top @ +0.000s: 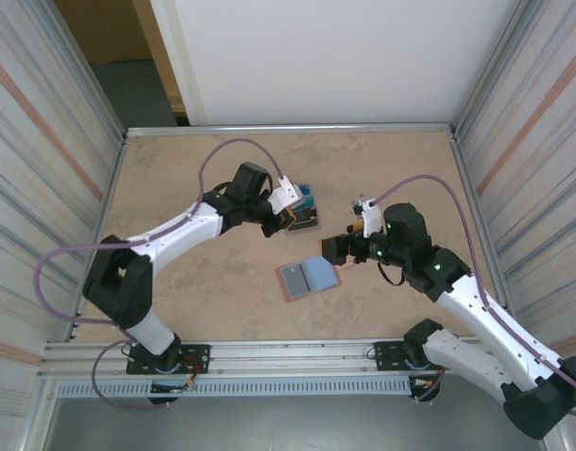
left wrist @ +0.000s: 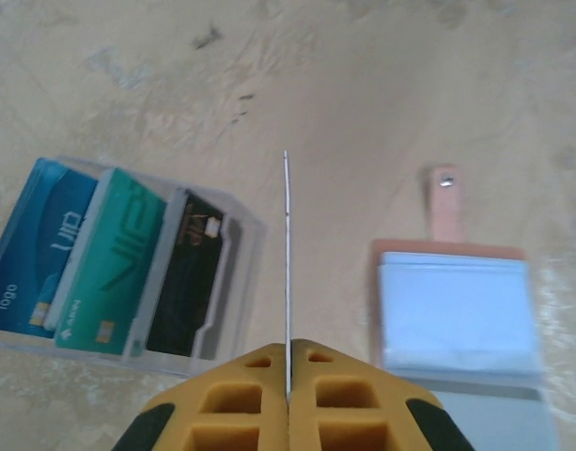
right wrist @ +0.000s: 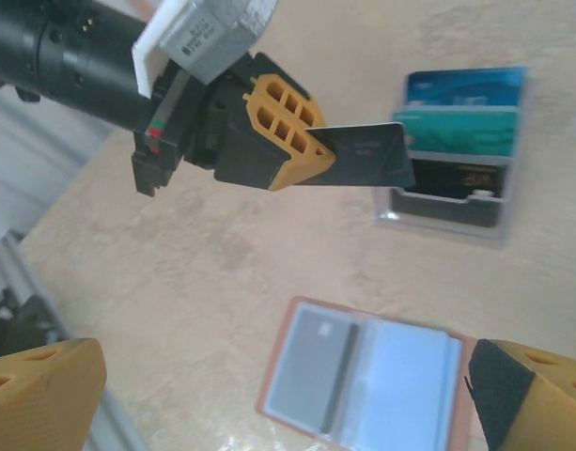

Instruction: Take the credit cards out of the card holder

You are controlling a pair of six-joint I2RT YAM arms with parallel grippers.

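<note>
I will move my left gripper over and down into the clear stand's front level (top: 305, 224) (left wrist: 215, 291), because a dark card like the one I am holding is already there.
The card holder (top: 309, 277) lies open on the table, salmon-pink outside with light blue-grey pockets; a grey credit card (right wrist: 316, 371) sits in its left pocket. My left gripper (left wrist: 288, 352) is shut on a dark credit card (right wrist: 363, 157), seen edge-on (left wrist: 287, 254) in the left wrist view, in the air between the card holder (left wrist: 454, 310) and a clear stand. My right gripper (right wrist: 283, 385) hangs open above the card holder (right wrist: 363, 381), with nothing between its yellow fingertips (right wrist: 43, 395).
A clear tiered stand (left wrist: 128, 263) holds a blue, a teal and a dark card, just behind the left gripper (top: 289, 221). The stand (top: 306, 209) sits mid-table, and metal rails edge the tabletop.
</note>
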